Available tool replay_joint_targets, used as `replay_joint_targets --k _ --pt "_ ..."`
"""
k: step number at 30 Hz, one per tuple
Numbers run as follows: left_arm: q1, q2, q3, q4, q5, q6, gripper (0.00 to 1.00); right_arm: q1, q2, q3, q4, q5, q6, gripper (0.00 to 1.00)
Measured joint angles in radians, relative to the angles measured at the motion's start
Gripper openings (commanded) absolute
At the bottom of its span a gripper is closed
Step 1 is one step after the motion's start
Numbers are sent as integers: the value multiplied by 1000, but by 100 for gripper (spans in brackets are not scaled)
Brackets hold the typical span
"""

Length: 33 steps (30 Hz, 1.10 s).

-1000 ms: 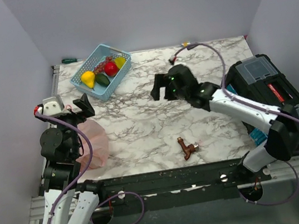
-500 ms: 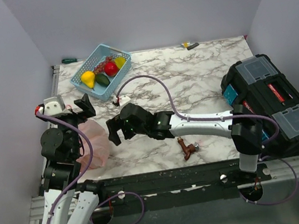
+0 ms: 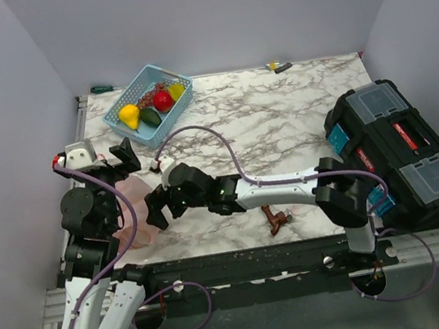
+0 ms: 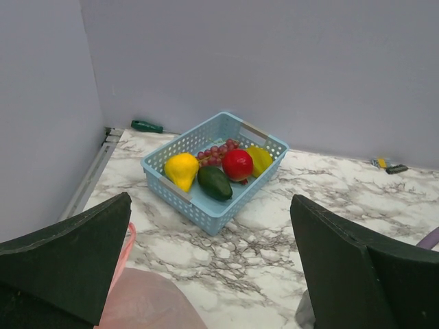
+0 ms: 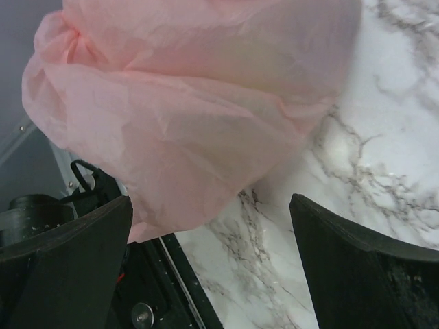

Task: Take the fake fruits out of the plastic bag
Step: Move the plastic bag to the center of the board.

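Observation:
The thin film at the bag's lower edge (image 3: 151, 228) (image 5: 195, 214) above the marble reaches between the gripper's open fingers, so next my right gripper will lower a little onto that edge and close.
The pink plastic bag (image 3: 138, 214) lies puffed and crinkled at the table's near left edge; nothing shows through it. It fills the top of the right wrist view (image 5: 192, 103). My right gripper (image 3: 158, 207) is stretched across to the bag's right side, open, its jaws empty (image 5: 210, 205) just above the bag's lower edge and the marble. My left gripper (image 3: 116, 160) hangs open above the bag's far side, holding nothing (image 4: 209, 226). Several fake fruits lie in the light blue basket (image 3: 172, 120): a yellow one (image 4: 180, 169), a dark green one (image 4: 215, 182), a red one (image 4: 237, 164).
A black toolbox (image 3: 399, 150) takes up the right side. A small brown tap-like piece (image 3: 276, 218) lies near the front edge. At the back wall are a green screwdriver (image 3: 101, 89) and a small yellow-and-black item (image 3: 277, 65). The black front rail (image 5: 171, 288) runs under the bag.
My right arm has swung from the middle of the table to the near left, bringing its open gripper up to the pink bag. The left arm has not moved.

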Motion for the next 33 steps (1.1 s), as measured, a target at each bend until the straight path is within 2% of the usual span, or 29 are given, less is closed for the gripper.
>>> replay_joint_targets --k 2,5,10,12,14,25,33 --pt "0 0 0 1 0 0 99 18 39 0 33 -26 -1 98" --pt "0 0 -2 4 0 0 99 42 89 4 59 -50 5 90" --pt "0 16 -3 6 1 0 99 57 143 19 77 -51 49 61" --pt "0 24 -3 6 1 0 99 57 147 20 78 -44 62 37" --pt "0 26 -3 6 1 0 99 57 145 12 102 -22 72 25" --pt "0 27 -3 8 22 -1 99 36 41 -197 203 82 112 3" --pt "-7 52 -3 8 58 -13 99 -45 -138 -432 274 80 84 3"
